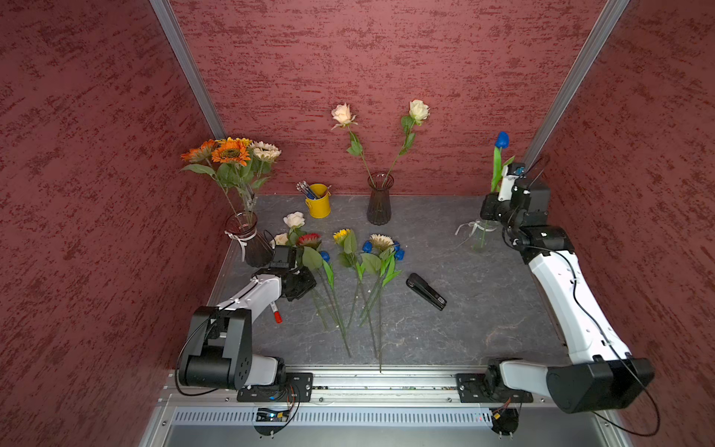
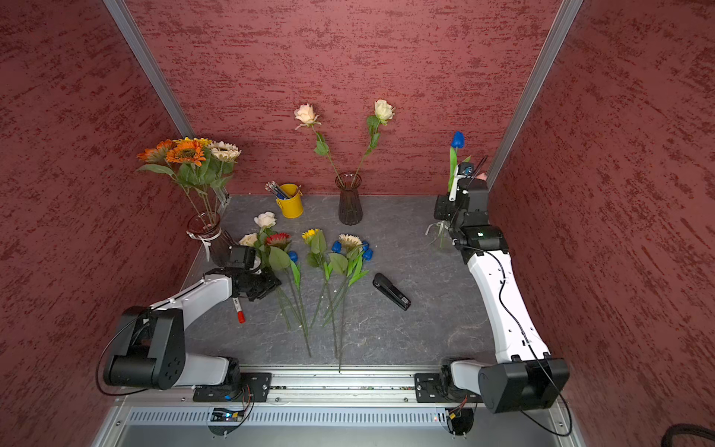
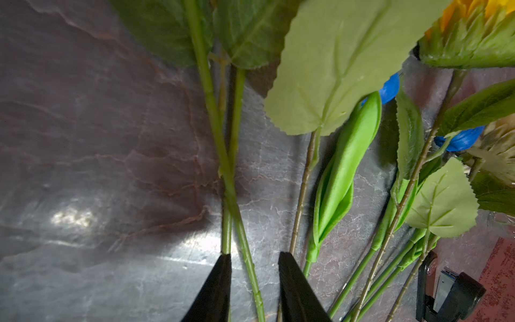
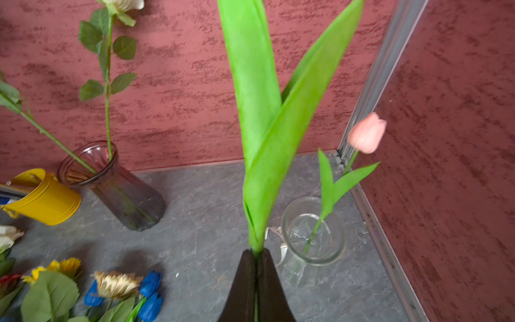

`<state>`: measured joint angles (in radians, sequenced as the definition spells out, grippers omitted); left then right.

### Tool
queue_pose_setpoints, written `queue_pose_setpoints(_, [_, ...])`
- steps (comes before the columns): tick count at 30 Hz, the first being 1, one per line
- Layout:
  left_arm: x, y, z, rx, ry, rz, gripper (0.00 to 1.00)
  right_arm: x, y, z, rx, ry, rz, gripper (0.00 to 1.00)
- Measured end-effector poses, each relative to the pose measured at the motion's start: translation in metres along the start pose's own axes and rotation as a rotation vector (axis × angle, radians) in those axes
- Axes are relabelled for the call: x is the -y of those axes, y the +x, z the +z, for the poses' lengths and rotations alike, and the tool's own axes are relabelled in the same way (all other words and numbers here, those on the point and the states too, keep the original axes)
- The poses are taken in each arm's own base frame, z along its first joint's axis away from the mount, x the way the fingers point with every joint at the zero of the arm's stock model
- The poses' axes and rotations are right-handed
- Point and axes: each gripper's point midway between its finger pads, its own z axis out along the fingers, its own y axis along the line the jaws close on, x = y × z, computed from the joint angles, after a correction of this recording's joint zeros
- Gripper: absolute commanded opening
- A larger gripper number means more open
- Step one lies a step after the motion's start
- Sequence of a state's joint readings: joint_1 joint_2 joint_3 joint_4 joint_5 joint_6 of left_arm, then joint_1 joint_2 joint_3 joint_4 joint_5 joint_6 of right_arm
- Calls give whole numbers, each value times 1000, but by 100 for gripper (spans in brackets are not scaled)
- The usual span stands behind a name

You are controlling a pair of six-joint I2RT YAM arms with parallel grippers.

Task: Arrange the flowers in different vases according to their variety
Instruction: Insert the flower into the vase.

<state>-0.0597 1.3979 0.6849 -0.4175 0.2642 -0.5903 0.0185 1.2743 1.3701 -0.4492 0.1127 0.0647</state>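
Observation:
The blue tulip moves over the clear vase's opening [image 4: 313, 232] next. My right gripper then lowers and releases its green stem inside, since a pink tulip [image 4: 366, 133] already stands in the clear vase.
My right gripper [image 4: 255, 252] is shut on the stem of a blue tulip [image 1: 502, 140], which it holds upright beside the clear vase [image 4: 313, 231]. A pink tulip [image 4: 366, 133] stands in that vase. Sunflowers [image 1: 230, 151] fill the ribboned dark vase [image 1: 247, 240]. Two roses [image 1: 343, 114] stand in the other dark vase [image 1: 380, 201]. More roses [image 1: 294, 220], sunflowers [image 1: 341, 235] and blue tulips [image 1: 398, 253] lie on the table. My left gripper [image 3: 255, 255] is low over their stems, its jaws a little apart with one green stem [image 3: 231, 189] between them, untouched.
A yellow bucket [image 1: 319, 201] of pens stands at the back between the dark vases. A black stapler [image 1: 425, 291] lies right of the flowers on the table. A red-capped marker [image 1: 276, 313] lies under my left arm. Red walls close in three sides.

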Motion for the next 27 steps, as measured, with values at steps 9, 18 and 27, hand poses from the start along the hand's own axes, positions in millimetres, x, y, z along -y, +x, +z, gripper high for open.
queue_pose_setpoints(9, [0,0,0,0,0,1,33,28,-22,38,228,52,-14,0])
queue_pose_setpoints(18, [2,-3,-2,3,0,1,33,43,-21,89,357,100,-47,0])
queue_pose_setpoints(27, [1,-4,-4,3,-8,-4,34,69,7,117,363,161,-51,0])
